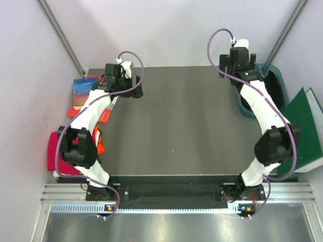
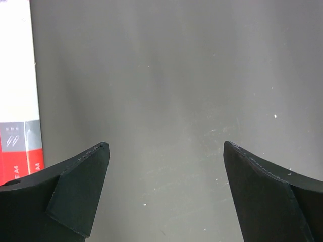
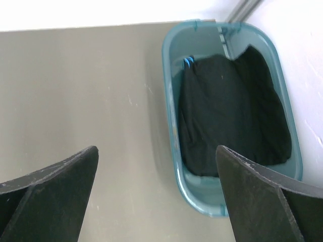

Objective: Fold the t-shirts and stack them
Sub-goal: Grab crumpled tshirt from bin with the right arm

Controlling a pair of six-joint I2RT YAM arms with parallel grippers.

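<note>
I need to move my right gripper toward the right in the top view next, then down past the basket's rim onto the black t-shirt, which lies bunched inside.
The large black t-shirt lies bunched inside a teal basket at the table's back right; in the top view it shows as a dark patch. The crimson-pink folded t-shirt lies off the table's left edge, partly hidden by the left arm. My left gripper is open and empty over bare table at the back left. My right gripper is open and empty, above the table beside the basket's left rim.
The grey table top spans the middle. A blue book on a stiff red sheet lies at the left edge. A white and red pack shows at left. A green binder stands right of the right arm.
</note>
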